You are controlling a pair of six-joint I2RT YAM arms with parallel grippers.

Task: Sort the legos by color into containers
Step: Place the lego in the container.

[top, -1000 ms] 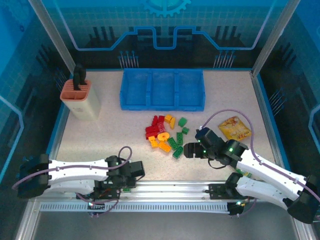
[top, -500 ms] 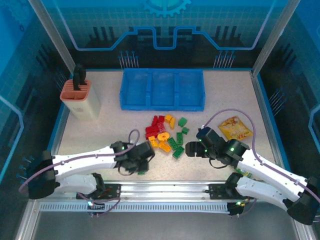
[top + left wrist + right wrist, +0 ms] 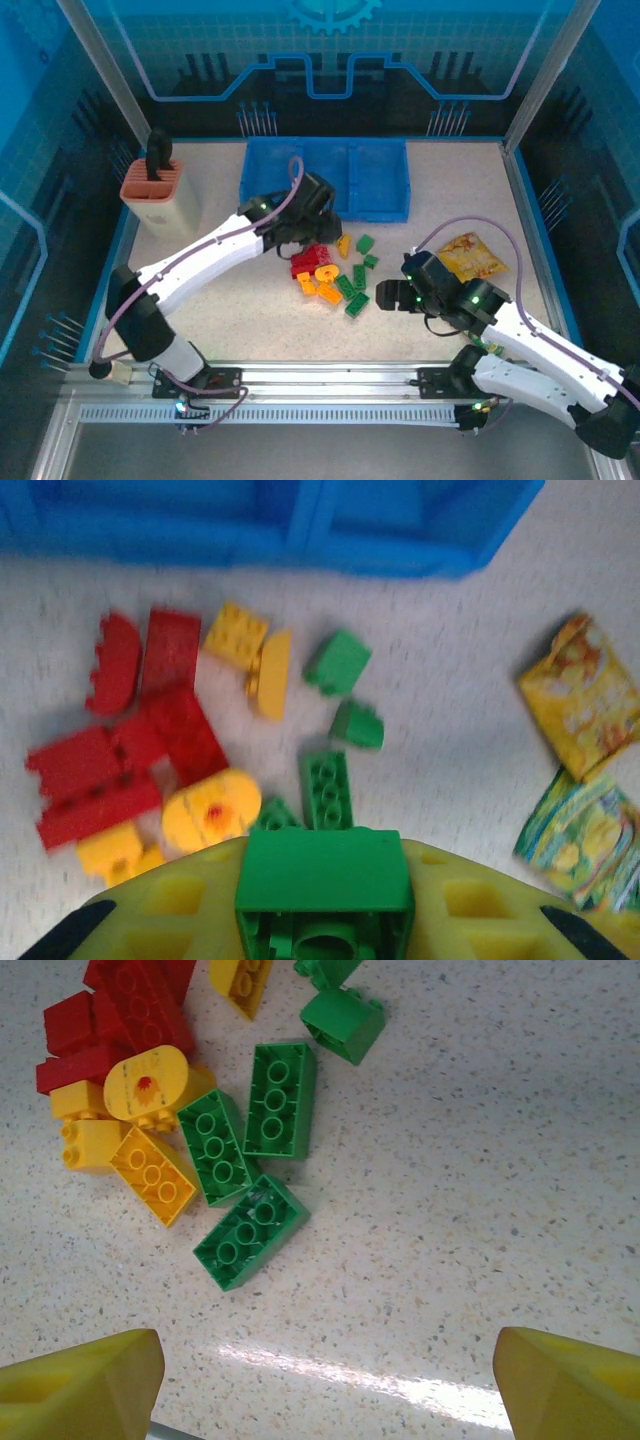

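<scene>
My left gripper holds a green brick that is still outside the tray, so it will move outward and toward the beige holder, over the blue tray's end section nearest that holder [image 3: 265, 172].
The legos [image 3: 332, 272] lie in a loose pile of red, orange-yellow and green bricks in the middle of the table. My left gripper [image 3: 323, 217] hangs over the pile's far side, by the front wall of the blue tray of containers [image 3: 392, 211]. It is shut on a green brick [image 3: 325, 868] clamped between its yellow fingers [image 3: 150, 910]. My right gripper [image 3: 385, 297] stands open just right of the pile, low over bare table. The nearest green brick [image 3: 250, 1232] lies ahead of its spread fingertips [image 3: 85, 1378], with two more green bricks [image 3: 280, 1100] beyond.
A yellow snack bag [image 3: 468, 255] lies right of the pile, and a greenish one [image 3: 585, 835] lies nearer. A beige holder with an orange rim [image 3: 160, 200] stands at the far left. Bare table stretches left of the pile.
My left arm has swung from the near edge across the pile to the tray's front, and its jaws have closed a little further. The right gripper has shifted slightly to the right.
</scene>
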